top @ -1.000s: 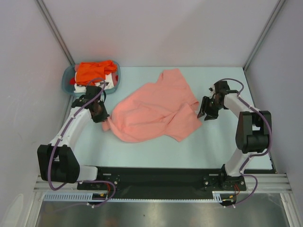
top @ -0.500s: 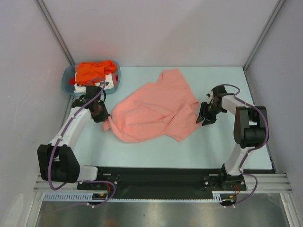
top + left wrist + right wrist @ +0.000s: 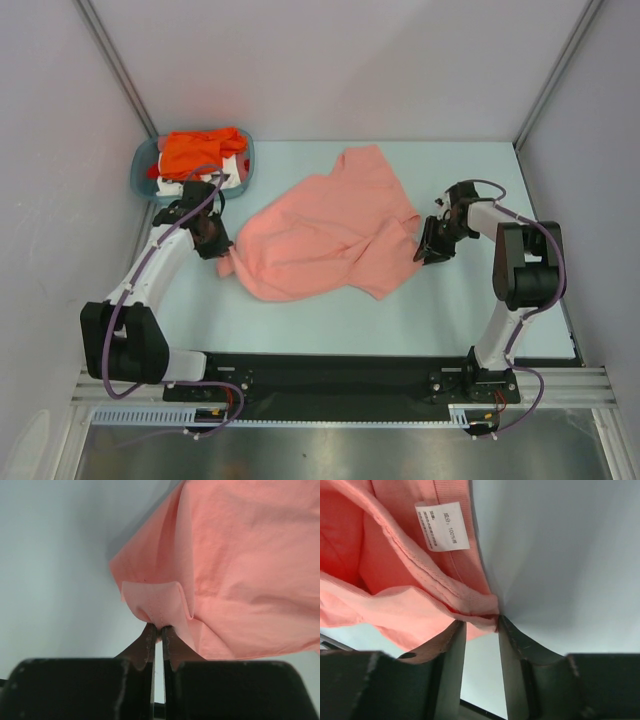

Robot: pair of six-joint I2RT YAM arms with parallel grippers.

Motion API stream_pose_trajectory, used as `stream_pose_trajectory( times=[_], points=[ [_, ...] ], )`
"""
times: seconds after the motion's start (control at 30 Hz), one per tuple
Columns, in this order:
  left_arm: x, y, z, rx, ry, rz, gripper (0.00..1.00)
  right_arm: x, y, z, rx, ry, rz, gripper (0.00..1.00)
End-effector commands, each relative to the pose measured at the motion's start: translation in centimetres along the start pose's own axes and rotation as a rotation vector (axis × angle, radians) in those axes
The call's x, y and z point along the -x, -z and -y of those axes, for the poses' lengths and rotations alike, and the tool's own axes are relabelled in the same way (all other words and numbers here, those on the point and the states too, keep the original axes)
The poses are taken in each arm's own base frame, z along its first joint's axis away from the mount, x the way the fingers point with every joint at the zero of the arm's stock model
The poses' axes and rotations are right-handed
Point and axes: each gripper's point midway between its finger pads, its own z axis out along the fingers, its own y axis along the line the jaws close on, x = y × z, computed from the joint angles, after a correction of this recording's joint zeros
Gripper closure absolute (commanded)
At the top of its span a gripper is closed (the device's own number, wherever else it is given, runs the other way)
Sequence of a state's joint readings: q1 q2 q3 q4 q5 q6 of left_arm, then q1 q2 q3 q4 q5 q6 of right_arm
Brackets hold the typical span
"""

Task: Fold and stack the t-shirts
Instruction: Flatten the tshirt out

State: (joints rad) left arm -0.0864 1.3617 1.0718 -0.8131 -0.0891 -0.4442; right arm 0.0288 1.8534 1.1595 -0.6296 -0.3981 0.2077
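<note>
The pinched fold juts out from the shirt, so my left gripper should pull it back and toward the right (image 3: 247, 240) (image 3: 181, 564) in the top view, then let go of it.
The salmon-pink t-shirt (image 3: 330, 235) lies crumpled in the middle of the table. My left gripper (image 3: 218, 245) is shut on its left edge; the left wrist view shows a fold of the pink cloth (image 3: 157, 602) pinched between the jaws (image 3: 158, 630). My right gripper (image 3: 428, 248) is at the shirt's right edge; its jaws are partly open, with the collar fold (image 3: 480, 607) between the fingertips and the white label (image 3: 442, 526) clear of them. The bright orange t-shirt (image 3: 200, 150) and the white t-shirt (image 3: 234, 182) lie in the basket.
The teal plastic basket (image 3: 142, 172) stands at the back left corner, just behind my left gripper. Grey walls and metal posts close in the table on three sides. The black rail with the arm bases (image 3: 330, 375) runs along the near edge.
My right gripper has moved left to the shirt's collar edge and its fingers now stand around the cloth. The left gripper has held still on the shirt.
</note>
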Motion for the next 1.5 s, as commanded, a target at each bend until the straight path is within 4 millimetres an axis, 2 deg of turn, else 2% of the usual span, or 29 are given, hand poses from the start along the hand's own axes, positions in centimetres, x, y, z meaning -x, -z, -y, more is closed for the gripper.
stream_pose_trajectory(
  times=[0.0, 0.03, 0.07, 0.13, 0.2, 0.23, 0.3, 0.33, 0.37, 0.47, 0.5, 0.57, 0.63, 0.7, 0.77, 0.8, 0.87, 0.9, 0.93, 1.17, 1.23, 1.27, 1.37, 1.4, 1.47],
  points=[
    [0.9, 0.0, 0.7, -0.032, 0.020, 0.021, 0.99, 0.9, -0.5, -0.4, 0.023, 0.014, 0.022, 0.64],
    [0.8, -0.1, 0.7, -0.033, 0.023, 0.021, 0.99, 1.2, -0.4, -0.5, 0.026, 0.017, 0.029, 0.67],
    [0.8, -0.1, 0.8, -0.036, 0.023, 0.018, 0.99, 1.2, -0.4, -0.6, 0.029, 0.020, 0.026, 0.77],
    [0.8, -0.1, 0.9, -0.042, 0.024, 0.015, 0.99, 1.2, -0.1, -0.7, 0.031, 0.018, 0.032, 0.87],
    [0.6, -0.2, 1.0, -0.050, 0.022, 0.008, 0.99, 0.7, 0.6, -0.3, -0.002, -0.003, 0.028, 0.98],
    [0.6, -0.2, 1.1, -0.052, 0.025, 0.002, 0.99, 0.7, 1.6, -0.4, -0.024, -0.026, 0.051, 1.00],
    [0.1, -0.5, 1.3, -0.062, 0.028, -0.020, 0.99, -0.2, 2.6, 0.5, -0.096, -0.065, 0.056, 1.00],
    [-0.2, -0.6, 1.4, -0.069, 0.027, -0.029, 0.99, -0.2, 4.2, 0.1, -0.106, -0.091, 0.099, 1.00],
    [-0.5, -0.8, 1.6, -0.073, 0.027, -0.039, 0.99, -0.6, 4.7, 1.0, -0.156, -0.117, 0.113, 1.00],
    [-2.6, -1.4, 3.1, -0.114, 0.015, -0.100, 0.99, -1.8, 7.5, 1.1, -0.203, -0.160, 0.160, 1.00],
    [-3.4, -1.6, 3.4, -0.114, 0.012, -0.116, 0.99, -2.8, 7.8, 1.3, -0.215, -0.178, 0.145, 1.00],
    [-4.8, -2.2, 4.5, -0.118, -0.023, -0.148, 0.98, -3.5, 8.6, 1.1, -0.207, -0.198, 0.161, 1.00],
    [-6.4, -3.3, 4.6, -0.100, -0.025, -0.199, 0.97, -4.1, 9.4, 0.5, -0.173, -0.206, 0.187, 1.00],
    [-7.6, -4.0, 4.7, -0.089, -0.024, -0.236, 0.97, -4.4, 9.7, 0.0, -0.143, -0.198, 0.192, 1.00],
    [-8.0, -4.5, 4.5, -0.067, -0.037, -0.245, 0.94, -4.9, 9.5, 0.1, -0.143, -0.190, 0.176, 1.00],
    [-8.0, -4.5, 4.3, -0.058, -0.043, -0.244, 0.86, -5.0, 9.5, 0.1, -0.140, -0.179, 0.173, 1.00],
    [-8.0, -4.5, 4.1, -0.049, -0.045, -0.236, 0.78, -5.3, 9.5, 0.0, -0.133, -0.173, 0.169, 1.00],
    [-8.2, -4.5, 3.8, -0.042, -0.046, -0.237, 0.69, -5.2, 9.6, -0.1, -0.127, -0.170, 0.175, 1.00],
    [-8.1, -4.4, 3.9, -0.045, -0.044, -0.232, 0.67, -5.2, 9.7, -0.2, -0.123, -0.168, 0.179, 1.00],
    [-8.2, -4.4, 4.2, -0.075, -0.022, -0.210, 0.64, -5.3, 9.4, -0.4, -0.102, -0.157, 0.167, 1.00],
    [-8.4, -4.8, 4.1, -0.068, -0.027, -0.219, 0.64, -5.4, 9.4, -0.4, -0.101, -0.160, 0.166, 1.00],
    [-8.4, -4.9, 4.1, -0.066, -0.031, -0.219, 0.70, -5.3, 9.4, -0.5, -0.098, -0.157, 0.169, 1.00],
    [-8.0, -5.0, 4.1, -0.061, -0.032, -0.205, 0.78, -5.2, 9.5, -0.5, -0.099, -0.157, 0.170, 1.00],
    [-7.7, -4.8, 4.3, -0.066, -0.030, -0.199, 0.93, -5.2, 9.5, -0.6, -0.099, -0.156, 0.165, 1.00],
    [-6.7, -4.0, 4.3, -0.065, -0.022, -0.155, 1.00, -4.6, 9.8, -0.8, -0.097, -0.149, 0.179, 1.00]
  ],
)
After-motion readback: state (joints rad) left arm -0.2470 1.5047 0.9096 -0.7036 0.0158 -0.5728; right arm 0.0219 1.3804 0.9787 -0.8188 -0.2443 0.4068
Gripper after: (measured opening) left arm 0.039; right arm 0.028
